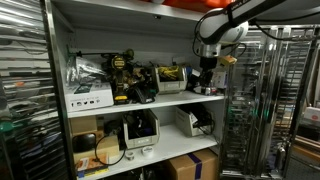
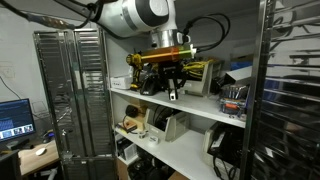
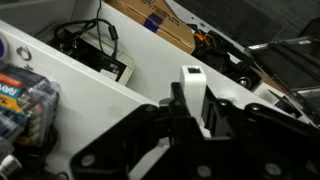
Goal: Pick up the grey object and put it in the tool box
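Observation:
My gripper should next go up and move from the shelf's front edge over the open top of the tool box (image 1: 172,78), to release the grey block that hangs outside it.
My gripper (image 3: 190,125) is shut on a small pale grey block (image 3: 196,92) that sticks out between the black fingers. In both exterior views the gripper (image 1: 206,82) (image 2: 172,88) hangs just above the front edge of the middle shelf, and the pale block (image 2: 172,95) shows at its tips. An open pale grey bin, with yellow cables in it, stands on the same shelf beside the gripper. It also shows in an exterior view (image 2: 203,78), behind the gripper.
A pile of yellow-black power tools (image 1: 125,75) lies on the shelf beside a white box (image 1: 88,98). White bins (image 1: 190,122) and a cardboard box (image 3: 160,20) sit on the lower levels. A metal wire rack (image 1: 250,100) stands close by the arm.

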Robot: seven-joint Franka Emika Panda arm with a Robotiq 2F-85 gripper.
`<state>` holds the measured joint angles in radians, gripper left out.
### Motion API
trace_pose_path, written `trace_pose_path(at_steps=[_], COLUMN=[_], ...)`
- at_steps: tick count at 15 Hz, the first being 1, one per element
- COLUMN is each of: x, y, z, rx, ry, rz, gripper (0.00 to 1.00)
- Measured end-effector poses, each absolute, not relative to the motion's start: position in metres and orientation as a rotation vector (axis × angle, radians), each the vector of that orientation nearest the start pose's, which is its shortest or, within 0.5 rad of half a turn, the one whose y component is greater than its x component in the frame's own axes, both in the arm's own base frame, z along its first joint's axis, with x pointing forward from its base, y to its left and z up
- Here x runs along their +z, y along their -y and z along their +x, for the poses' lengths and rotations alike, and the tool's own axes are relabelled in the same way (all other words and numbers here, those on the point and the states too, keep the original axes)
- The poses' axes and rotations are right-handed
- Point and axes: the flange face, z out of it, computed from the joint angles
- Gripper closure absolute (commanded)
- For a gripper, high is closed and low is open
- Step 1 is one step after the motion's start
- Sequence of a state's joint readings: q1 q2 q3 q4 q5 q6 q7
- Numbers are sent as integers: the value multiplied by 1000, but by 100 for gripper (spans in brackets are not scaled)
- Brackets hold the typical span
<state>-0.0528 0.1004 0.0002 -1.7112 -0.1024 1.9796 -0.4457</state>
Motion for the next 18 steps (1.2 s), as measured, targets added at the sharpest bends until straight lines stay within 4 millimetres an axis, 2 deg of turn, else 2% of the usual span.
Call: trace_pose_path(at_steps=[2,5,8,12,18], x=[521,490,481,506,577], y=[40,44,39,25,18], z=[596,588,589,597,621], rx=[-304,-431,-544,-690,-984], ry=[531,321,135,-83,-340], rz=[-3218,-3207,-3133,-3005,-2804], gripper=[85,86,86,86,86])
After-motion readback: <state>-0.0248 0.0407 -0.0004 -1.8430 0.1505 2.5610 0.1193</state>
